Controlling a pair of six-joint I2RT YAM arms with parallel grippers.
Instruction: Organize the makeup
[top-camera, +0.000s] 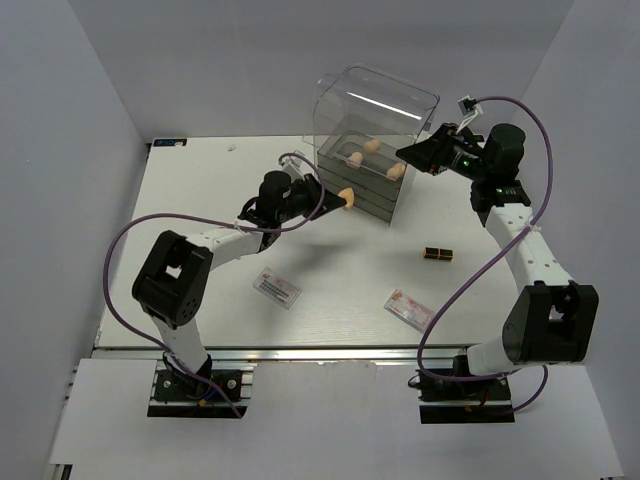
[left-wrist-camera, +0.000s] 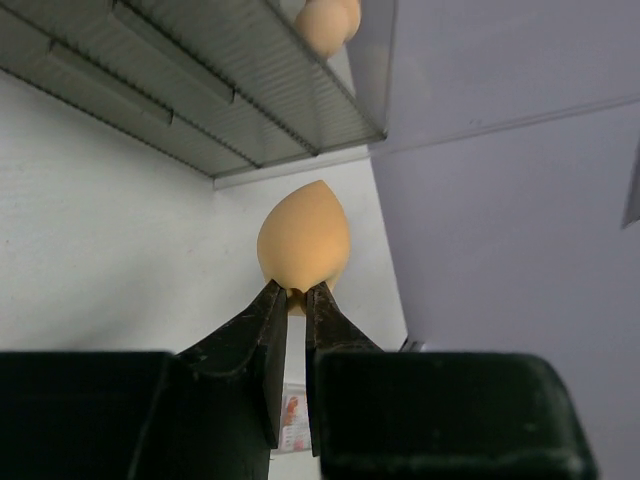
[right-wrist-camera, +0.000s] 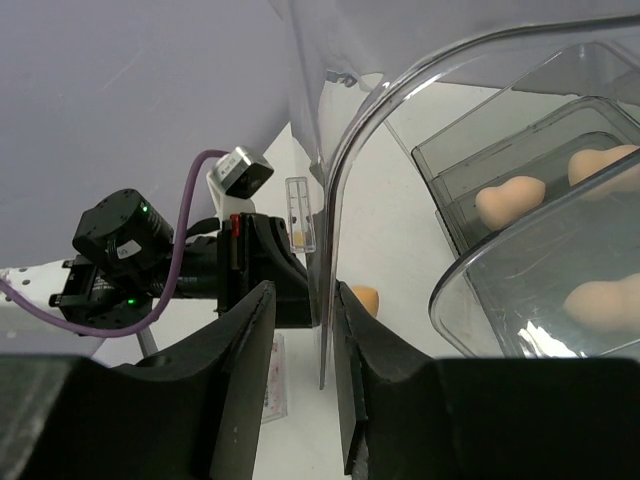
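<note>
The top tray lies above and outward and already holds sponges, so my left gripper will next rise outward past the near rim of the top tray (top-camera: 358, 156) (left-wrist-camera: 328, 24) and release the peach sponge.
My left gripper (top-camera: 338, 199) is shut on the blunt end of a peach teardrop sponge (top-camera: 345, 197), held just left of the clear drawer box (top-camera: 376, 105). In the left wrist view the sponge (left-wrist-camera: 303, 245) points away from the fingers (left-wrist-camera: 270, 320), below the box's ribbed drawers (left-wrist-camera: 200, 80). Three more sponges (top-camera: 372, 146) lie in the box's top tray. My right gripper (top-camera: 412, 152) is at the box's upper right, open, its jaws (right-wrist-camera: 302, 292) astride a thin clear wall edge (right-wrist-camera: 325, 330). A dark-brown-and-gold tube pair (top-camera: 436, 253) and two packets (top-camera: 277, 288) (top-camera: 409, 309) lie on the table.
The box's raised clear dome (right-wrist-camera: 420, 100) curves over the open tray (right-wrist-camera: 470, 165) close to my right fingers. Purple cables (top-camera: 130, 240) loop beside each arm. White walls (top-camera: 60, 150) close in the table (top-camera: 200, 200) on the left, right and back.
</note>
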